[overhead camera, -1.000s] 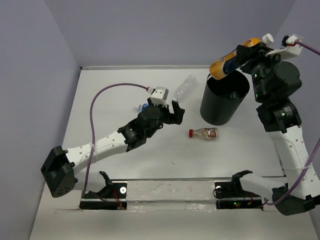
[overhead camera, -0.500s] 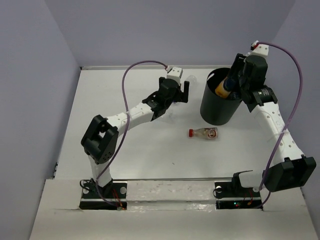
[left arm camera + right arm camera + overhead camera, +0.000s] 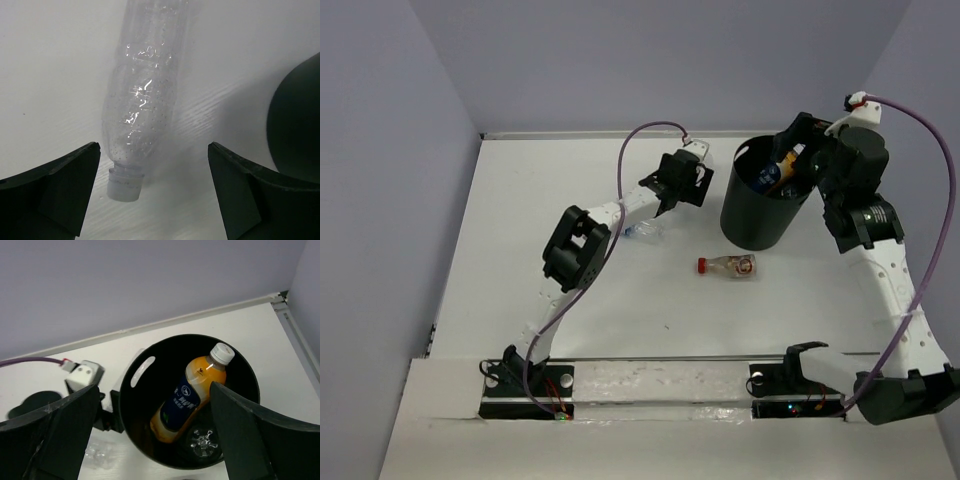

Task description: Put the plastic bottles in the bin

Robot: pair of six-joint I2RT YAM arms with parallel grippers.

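Observation:
The left gripper goes down and eases outward next onto the clear bottle's wider shoulder, which lies below and beyond it, since the fingers are beside just the cap.
The black bin stands at the far right of the table. An orange-juice bottle with a white cap and dark blue label lies inside the bin, beside the base of a clear bottle. My right gripper hangs open above the bin's mouth, holding nothing. My left gripper is open over a clear bottle lying on the table, its white cap between the fingers; the bin's wall is just to the right. A red-capped bottle lies in front of the bin.
A crushed clear bottle with a blue cap lies under the left arm's forearm. The left gripper sits close to the bin's left side. The table's back wall runs just behind the bin.
My right gripper opened and the orange-juice bottle dropped into the bin. The left arm reached farther back and right, over the clear bottle.

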